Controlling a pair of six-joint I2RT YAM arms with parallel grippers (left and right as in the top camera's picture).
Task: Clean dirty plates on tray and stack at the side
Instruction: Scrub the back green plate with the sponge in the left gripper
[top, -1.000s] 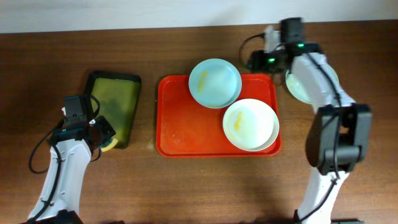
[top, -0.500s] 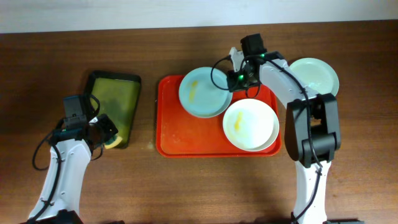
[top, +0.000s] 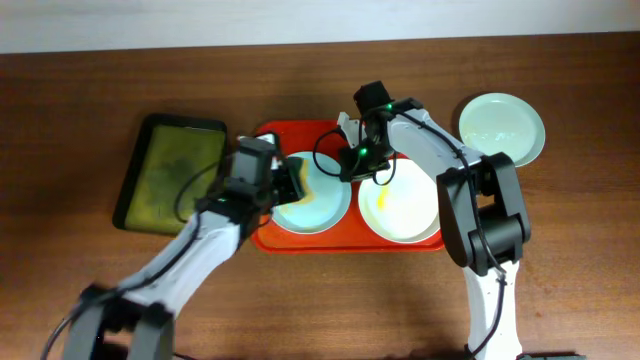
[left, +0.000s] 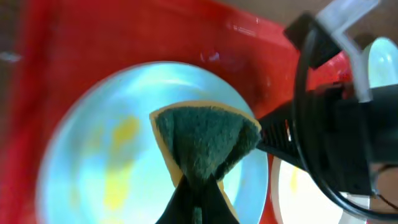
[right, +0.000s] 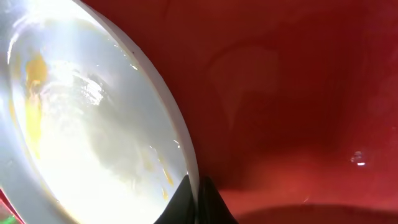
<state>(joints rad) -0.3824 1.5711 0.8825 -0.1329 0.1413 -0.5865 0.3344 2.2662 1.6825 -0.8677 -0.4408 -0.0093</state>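
My right gripper is about to lift the blue plate past the tray's edge and lower it onto the clean mint plate (top: 502, 128), where the stack beside the tray starts.
The orange-red tray (top: 262, 215) holds two plates. A pale mint-blue plate (top: 318, 208) with yellow smears (left: 118, 155) lies at its middle, and a white plate (top: 405, 205) with a yellow smear lies to the right. My left gripper (top: 283, 180) is shut on a green-and-yellow sponge (left: 205, 140), which hovers over or rests on the blue plate's far part. My right gripper (top: 349, 166) is shut on that plate's rim (right: 180, 149), its fingertips (right: 186, 202) pinching the edge. A third, clean mint plate (top: 502, 128) sits on the table to the right of the tray.
A dark olive-green tray (top: 170, 172) with a black rim lies left of the red tray. The right arm's black body and cable (left: 329, 137) crowd the blue plate's right side. Bare brown wood runs along the front of the table (top: 330, 300).
My left arm swung from beside the green tray to over the blue plate, sponge in hand. My right gripper came left from the side plate, shut on the blue plate's rim, and the plate slid forward-left.
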